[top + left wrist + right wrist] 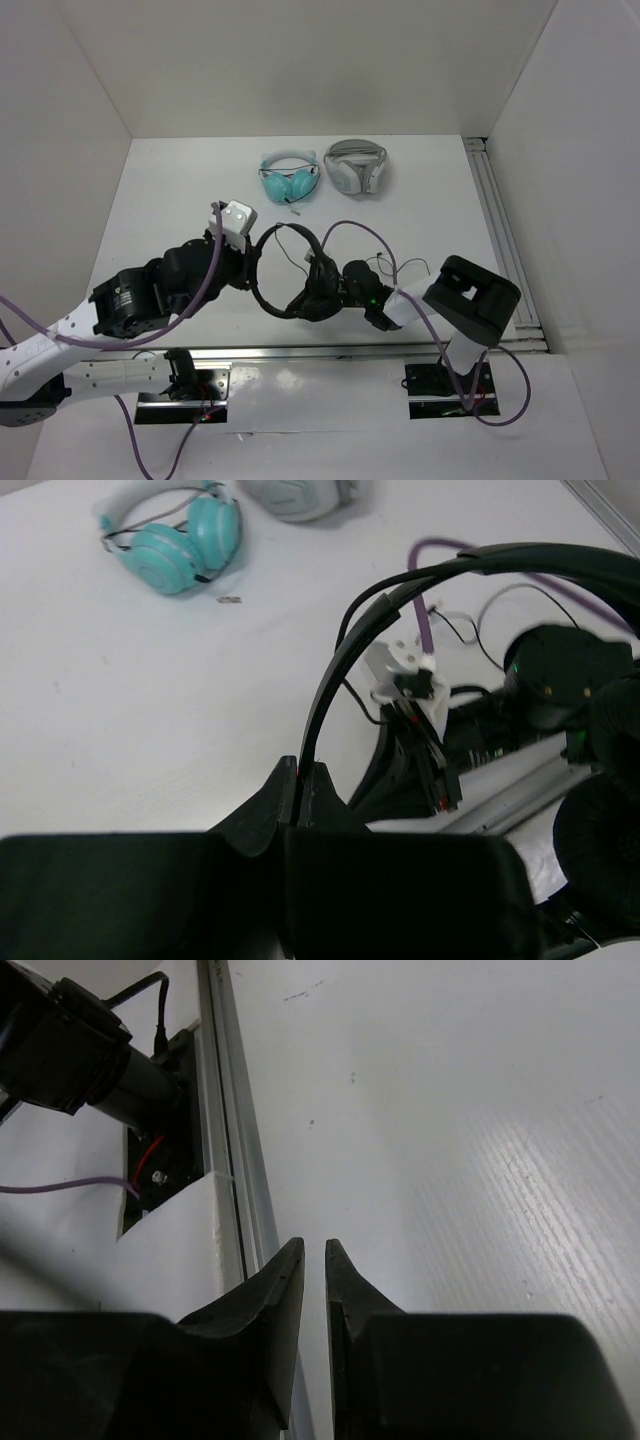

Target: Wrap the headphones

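Only table shows between the fingers of my right gripper, so my right gripper should move back next, toward the near metal bar and onto the thin black cable.
The black headphones (268,290) are between the two arms near the table's front edge. My left gripper (250,262) is shut on their thin headband (340,670), which rises out of the closed jaws (300,772) and arches right. Two round ear pads (600,850) show at the lower right of the left wrist view. The thin black cable (385,262) trails loose to the right. My right gripper (312,303) lies low beside the ear pads. In the right wrist view its fingers (314,1250) stand a narrow gap apart with only bare table between them.
Teal headphones (290,180) and white-and-grey headphones (355,167) lie at the back of the table. A purple arm cable (360,232) loops above the black set. Metal rails run along the right side (495,230) and the near edge (225,1110).
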Robot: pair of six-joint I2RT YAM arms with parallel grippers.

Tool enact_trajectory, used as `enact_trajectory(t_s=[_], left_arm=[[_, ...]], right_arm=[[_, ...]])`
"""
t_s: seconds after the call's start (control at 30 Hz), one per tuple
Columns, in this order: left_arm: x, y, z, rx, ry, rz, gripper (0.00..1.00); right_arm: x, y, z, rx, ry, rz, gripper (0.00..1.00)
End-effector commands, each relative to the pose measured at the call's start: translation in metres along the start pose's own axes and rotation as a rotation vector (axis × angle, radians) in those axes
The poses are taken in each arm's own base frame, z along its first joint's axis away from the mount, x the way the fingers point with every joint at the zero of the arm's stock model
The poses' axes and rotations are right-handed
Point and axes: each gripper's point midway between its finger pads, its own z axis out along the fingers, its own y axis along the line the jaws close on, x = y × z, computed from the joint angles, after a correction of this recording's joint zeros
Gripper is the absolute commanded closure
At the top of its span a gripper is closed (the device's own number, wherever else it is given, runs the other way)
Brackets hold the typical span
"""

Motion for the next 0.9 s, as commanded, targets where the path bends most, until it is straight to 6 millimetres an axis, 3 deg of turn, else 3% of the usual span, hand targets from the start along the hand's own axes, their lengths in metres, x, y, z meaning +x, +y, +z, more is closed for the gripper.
enact_trajectory(t_s=[0.0,0.13,0.27,0.37,0.5,0.53,0.63,0.7,0.73,0.83,0.87], left_arm=[[-0.049,0.023,-0.013,-0.14,-0.155,-0.184,1.0],[-0.062,0.038,-0.016,-0.266,-0.173,-0.253,1.0],[-0.067,0.047,-0.014,-0.355,-0.167,-0.233,1.0],[-0.068,0.063,-0.006,-0.423,-0.142,-0.238,1.0],[-0.065,0.11,0.008,-0.53,-0.093,-0.288,1.0],[-0.065,0.116,0.016,-0.534,-0.091,-0.281,1.0],[-0.063,0.142,0.025,-0.569,-0.088,-0.333,1.0],[-0.057,0.154,0.031,-0.621,-0.068,-0.333,1.0],[-0.052,0.155,0.036,-0.626,-0.046,-0.316,1.0],[-0.038,0.161,0.045,-0.669,0.001,-0.285,1.0],[-0.038,0.163,0.044,-0.679,-0.002,-0.284,1.0]], right_arm=[[-0.012,0.009,0.005,-0.072,-0.094,-0.007,0.78],[-0.002,0.01,0.005,-0.109,-0.107,0.019,0.78],[0.009,0.013,-0.009,-0.112,-0.126,0.038,0.78],[0.017,0.022,-0.018,-0.101,-0.129,0.039,0.84],[0.024,0.039,-0.025,-0.083,-0.12,-0.005,0.88],[0.035,0.047,-0.024,-0.084,-0.082,-0.007,0.88],[0.04,0.059,-0.026,-0.045,-0.064,-0.043,0.93],[0.04,0.061,-0.026,-0.003,-0.062,-0.068,0.98],[0.041,0.073,-0.026,-0.003,-0.041,-0.102,1.0],[0.029,0.084,-0.029,0.088,-0.056,-0.172,1.0],[0.02,0.078,-0.032,0.155,-0.085,-0.187,1.0]])
